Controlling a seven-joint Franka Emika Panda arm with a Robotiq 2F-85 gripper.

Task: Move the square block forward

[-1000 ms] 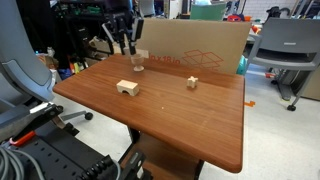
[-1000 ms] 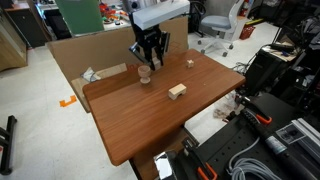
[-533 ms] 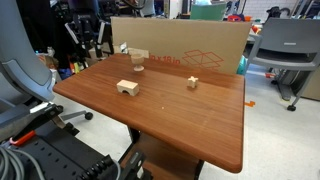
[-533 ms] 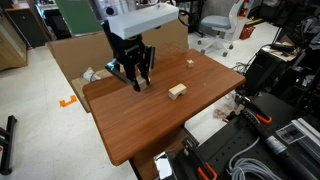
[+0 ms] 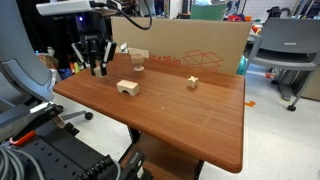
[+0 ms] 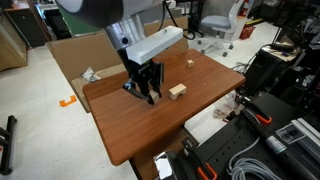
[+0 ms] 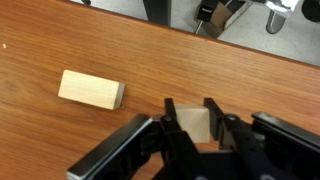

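Observation:
My gripper moves down to the bare tabletop beside the notched wooden block point(image 5: 127, 88) next and releases the square block there, since it still hangs above the wood.
My gripper point(image 7: 195, 112) is shut on the square block point(image 7: 195, 127), a small light-wood cube that shows between the two fingers in the wrist view. In both exterior views the gripper point(image 5: 95, 68) point(image 6: 149, 97) hangs low over the wooden table point(image 5: 180, 115), near one edge. The block shows between the fingers there. The wider notched wooden block point(image 5: 127, 88) point(image 6: 177, 91) point(image 7: 91, 90) lies on the table close beside the gripper. A smaller wooden piece point(image 5: 192, 82) point(image 6: 188, 63) lies farther off.
A large cardboard box point(image 5: 190, 52) point(image 6: 85, 55) stands against the table's far side. Office chairs point(image 5: 285, 55) and cable-covered equipment point(image 6: 265, 140) surround the table. The table edge point(image 5: 65, 85) is close to the gripper.
The gripper has moved with the square block from near the cardboard box across the table towards the notched block and has come lower.

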